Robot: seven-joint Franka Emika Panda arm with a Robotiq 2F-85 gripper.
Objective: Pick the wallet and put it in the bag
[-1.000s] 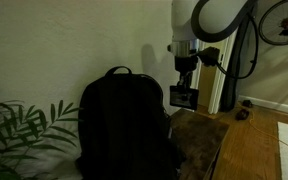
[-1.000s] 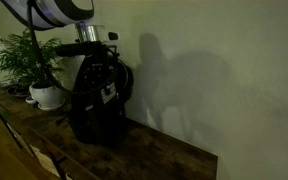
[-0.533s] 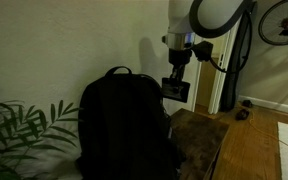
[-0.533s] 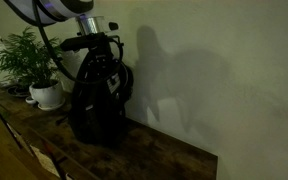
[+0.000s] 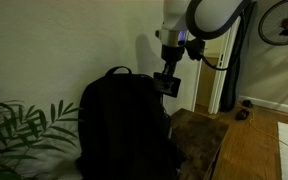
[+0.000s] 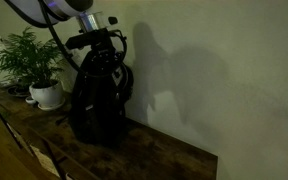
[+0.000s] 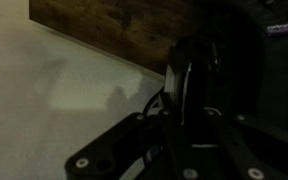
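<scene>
The gripper will tilt and move toward the wall over the bag's upper edge [image 5: 136, 78] [image 7: 228, 82], because the wallet is still hanging by the bag's top corner.
A black backpack stands upright on the wooden table [image 5: 206, 135] against the pale wall, seen in both exterior views [image 5: 124, 125] [image 6: 96, 108]. My gripper [image 5: 168, 72] [image 6: 105, 58] hangs above the backpack's upper edge and is shut on a dark flat wallet [image 5: 168, 85] [image 6: 107, 74]. In the wrist view the wallet [image 7: 183, 88] shows as a dark upright slab between the fingers, with the backpack [image 7: 259, 60] dark beside it. The bag's opening cannot be made out in the dim light.
A leafy plant [image 5: 19, 130] [image 6: 26, 55] in a white pot [image 6: 47, 96] stands beside the backpack. The wall is close behind. A doorway and a bicycle [image 5: 282, 20] lie beyond the table's end. The table's front edge [image 6: 44, 150] runs below the bag.
My gripper has risen with the wallet and moved sideways from beside the backpack to over its top edge. The backpack has not moved.
</scene>
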